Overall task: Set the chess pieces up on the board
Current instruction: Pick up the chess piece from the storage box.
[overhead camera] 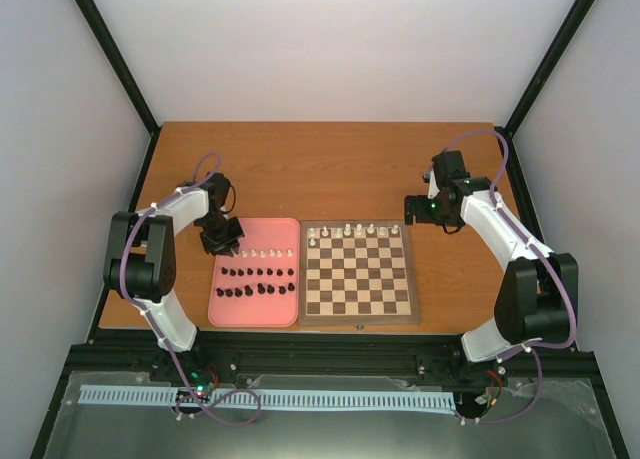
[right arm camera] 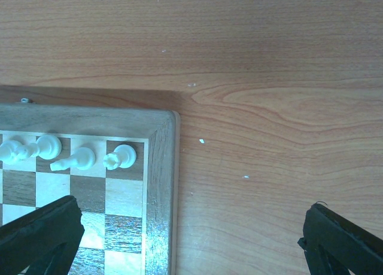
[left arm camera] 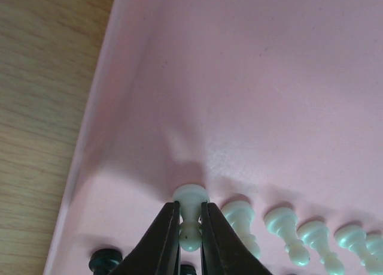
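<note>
The empty square beside the board's lone pawn is to the right of my left gripper in the top view, so I will lift, move across to it, go down and let go.
The wooden chessboard [overhead camera: 359, 275] lies mid-table with several white pieces [overhead camera: 347, 230] on its far row. The pink tray [overhead camera: 228, 309] beside it holds a row of white pawns [overhead camera: 270, 252] and two rows of black pieces [overhead camera: 258, 282]. My left gripper [left arm camera: 190, 224] is shut on a white pawn [left arm camera: 191, 218] at the tray's far left, its base on the tray floor [left arm camera: 251, 77]. My right gripper [right arm camera: 191, 239] is open and empty over bare table beside the board's far right corner [right arm camera: 160, 155], where a white rook [right arm camera: 118, 157] stands.
The tray's raised left rim [left arm camera: 90, 143] runs next to my left fingers [left arm camera: 157, 242]. More white pawns [left arm camera: 287, 227] stand in a row to the right of the held one, and black pieces [left arm camera: 106, 260] lie just below. Black frame posts stand at the table corners.
</note>
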`<state>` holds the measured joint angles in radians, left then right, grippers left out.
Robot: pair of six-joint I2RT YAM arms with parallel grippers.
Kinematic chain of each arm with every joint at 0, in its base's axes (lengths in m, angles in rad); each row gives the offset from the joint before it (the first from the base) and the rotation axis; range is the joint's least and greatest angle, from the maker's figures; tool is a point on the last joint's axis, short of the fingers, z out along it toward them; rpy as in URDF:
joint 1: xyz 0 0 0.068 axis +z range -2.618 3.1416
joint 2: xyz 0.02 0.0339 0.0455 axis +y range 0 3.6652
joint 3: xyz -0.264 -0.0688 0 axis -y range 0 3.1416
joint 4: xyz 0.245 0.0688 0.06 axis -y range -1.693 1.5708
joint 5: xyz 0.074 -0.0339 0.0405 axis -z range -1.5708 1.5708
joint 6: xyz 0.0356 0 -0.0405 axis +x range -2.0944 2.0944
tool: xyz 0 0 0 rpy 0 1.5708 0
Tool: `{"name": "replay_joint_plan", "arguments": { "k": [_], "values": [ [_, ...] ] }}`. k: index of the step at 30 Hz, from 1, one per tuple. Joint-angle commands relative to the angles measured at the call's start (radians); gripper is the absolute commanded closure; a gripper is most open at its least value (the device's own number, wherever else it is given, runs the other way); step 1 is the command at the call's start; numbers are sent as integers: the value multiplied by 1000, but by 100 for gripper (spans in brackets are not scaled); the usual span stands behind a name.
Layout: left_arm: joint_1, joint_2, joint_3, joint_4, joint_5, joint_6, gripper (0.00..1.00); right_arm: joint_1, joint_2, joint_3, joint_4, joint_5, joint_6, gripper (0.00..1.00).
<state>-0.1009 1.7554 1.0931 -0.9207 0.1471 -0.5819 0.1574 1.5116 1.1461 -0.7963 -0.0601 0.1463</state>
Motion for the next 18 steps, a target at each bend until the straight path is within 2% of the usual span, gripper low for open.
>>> {"name": "replay_joint_plan", "arguments": {
  "k": [1,7,12,15,18],
  "values": [
    [11,24,28,-2,-14,14,89,-9,-2,-7,-3,9,-4,0],
    [11,12,86,-73,-24,64,98,-9,-6,-9,1,10,-2,0],
    [-1,-29,176,-156,-27,104,99,-9,-4,-9,6,5,-1,0],
    [-59,-39,253,-214,-32,114,99,-9,-2,-8,6,3,1,0],
    [-174,-22,345,-277,-45,114,99,-9,-2,-4,5,3,0,0]
  ]
}}
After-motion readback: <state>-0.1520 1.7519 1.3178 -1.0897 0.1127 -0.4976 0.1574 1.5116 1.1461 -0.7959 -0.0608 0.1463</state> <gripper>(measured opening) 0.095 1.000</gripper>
